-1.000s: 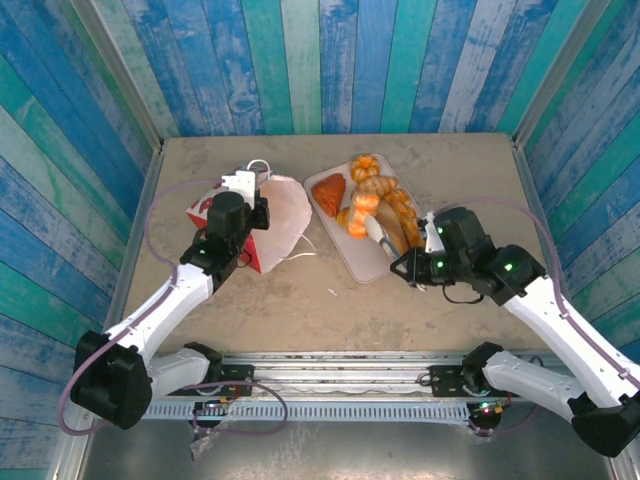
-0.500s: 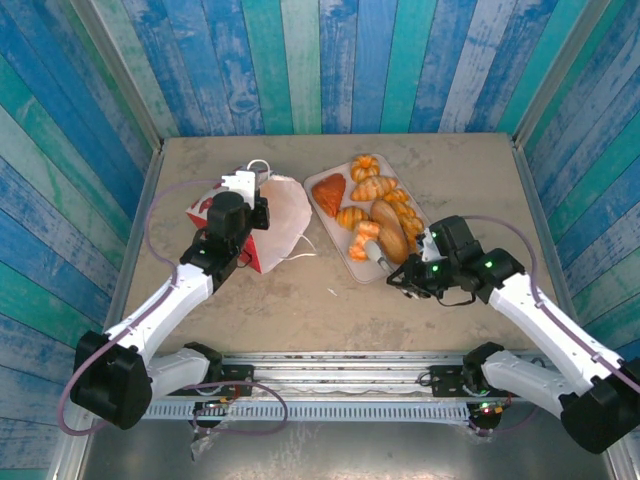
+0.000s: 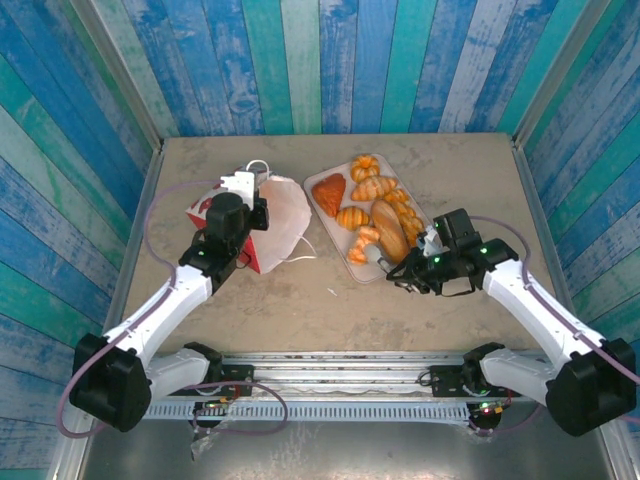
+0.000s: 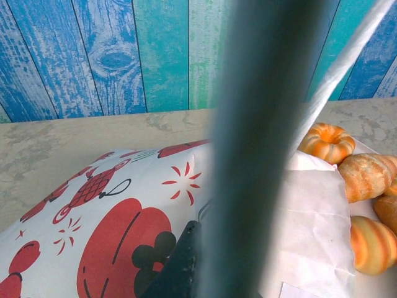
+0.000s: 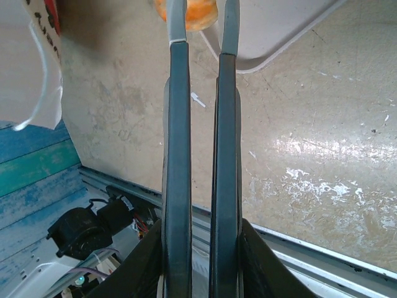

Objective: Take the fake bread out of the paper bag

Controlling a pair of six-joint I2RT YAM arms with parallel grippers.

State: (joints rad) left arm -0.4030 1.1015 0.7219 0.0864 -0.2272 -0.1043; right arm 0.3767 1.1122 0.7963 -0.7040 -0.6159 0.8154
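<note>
My left gripper holds the upper side of the bag at its opening. My right gripper needs to move off the near edge of the tray to the bag's opening (image 3: 288, 215) (image 5: 30, 77).
The paper bag (image 3: 283, 212) lies on its side at the left of the table, white with red prints (image 4: 124, 211). My left gripper (image 3: 243, 200) is shut on its upper wall, one dark finger against the print and a blurred finger (image 4: 260, 143) crossing the left wrist view. The fake bread (image 3: 385, 215) lies in several pieces on the pale-pink tray (image 3: 345, 262); a ribbed orange bun (image 4: 327, 141) and a croissant (image 4: 367, 177) show past the bag. My right gripper (image 3: 394, 278) hovers at the tray's near edge, slightly open, its tips still holding an orange pastry (image 5: 201, 12).
Blue and green plank walls enclose the beige table (image 3: 330, 310) on three sides. A white cord handle (image 3: 300, 250) trails from the bag toward the tray. The metal rail (image 3: 340, 385) with both arm bases runs along the near edge.
My right gripper lowered an orange pastry toward the tray's near end and still holds it. The left arm and the bag have not moved.
</note>
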